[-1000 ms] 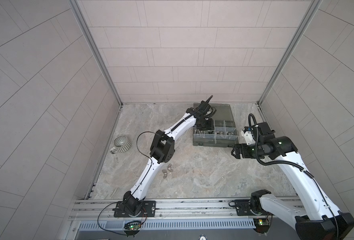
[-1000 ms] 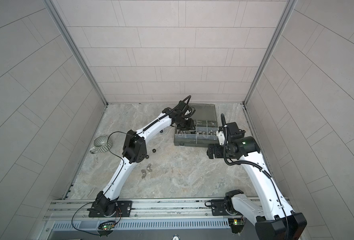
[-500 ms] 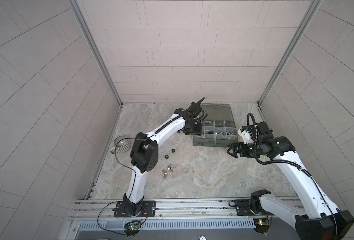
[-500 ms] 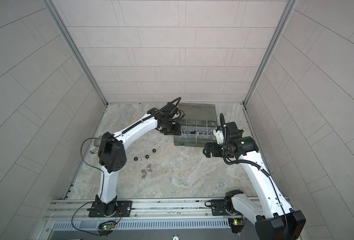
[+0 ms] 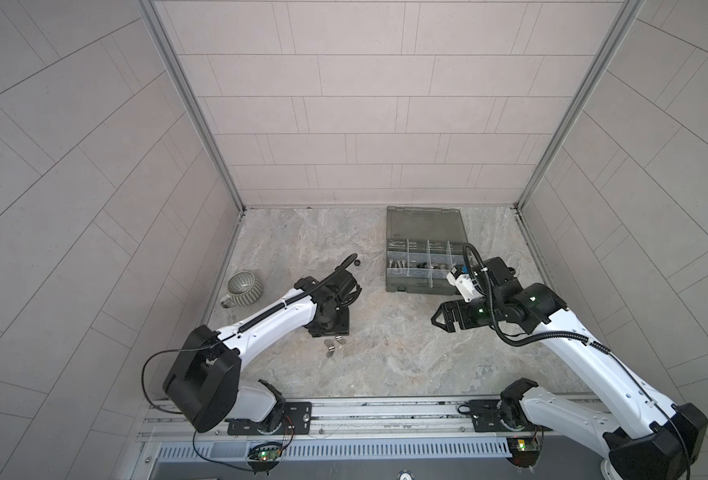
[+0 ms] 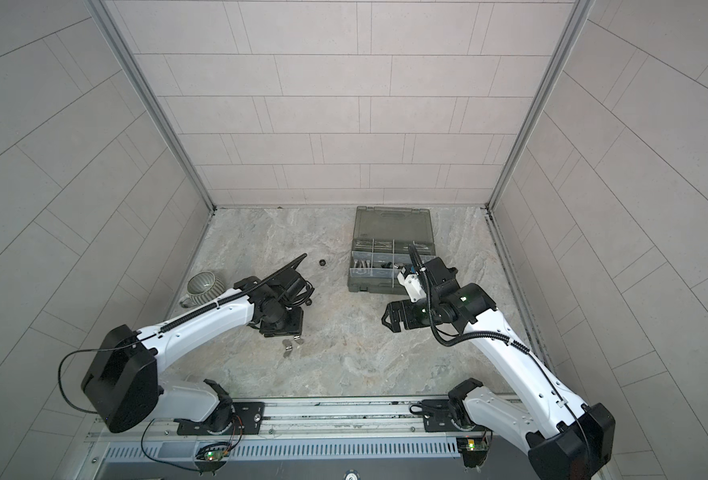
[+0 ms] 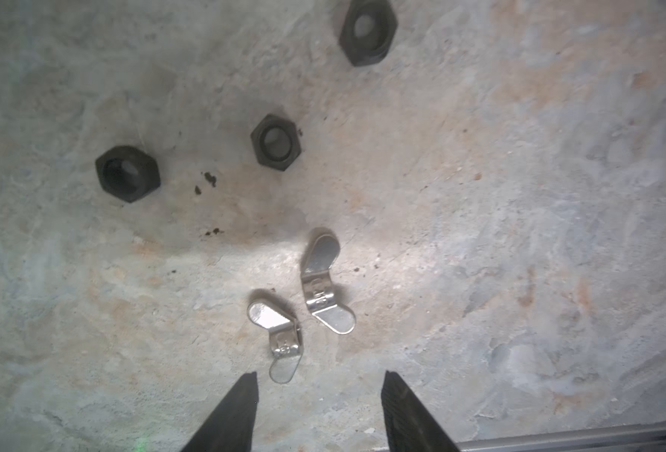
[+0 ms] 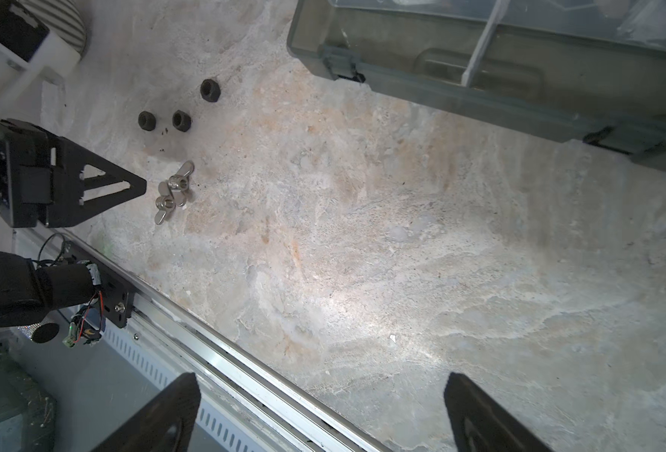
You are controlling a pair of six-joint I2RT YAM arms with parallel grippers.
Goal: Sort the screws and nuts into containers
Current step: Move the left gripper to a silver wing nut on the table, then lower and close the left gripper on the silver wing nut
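The wing nut nearer the black hex nuts has its length along the gap between my open fingers, so my left gripper should lower onto the middle of it.
Two silver wing nuts (image 7: 325, 287) (image 7: 280, 336) lie together on the marble floor, just beyond my left gripper (image 7: 319, 377). That gripper points down at them, open and holding nothing. Three black hex nuts (image 7: 128, 174) (image 7: 275, 143) (image 7: 367, 29) lie farther out. In both top views my left gripper (image 5: 330, 330) (image 6: 283, 330) hangs over the wing nuts (image 5: 332, 347) (image 6: 289, 347). The grey organizer box (image 5: 425, 257) (image 6: 389, 253) stands open at the back right, and its containers hold silver screws (image 5: 398, 262) and small dark pieces. My right gripper (image 5: 437, 322) (image 8: 319, 381) hovers wide open and empty in front of the box.
A ribbed mug (image 5: 243, 286) (image 6: 204, 286) stands at the left wall behind the left arm. One black nut (image 5: 357, 262) lies apart toward the back. The metal rail (image 5: 344, 409) runs along the front edge. The box's front wall (image 8: 480, 70) shows in the right wrist view.
My left arm has swung from the organizer box back to the left front and down over the wing nuts, its jaws a little wider. The right gripper has drifted slightly left.
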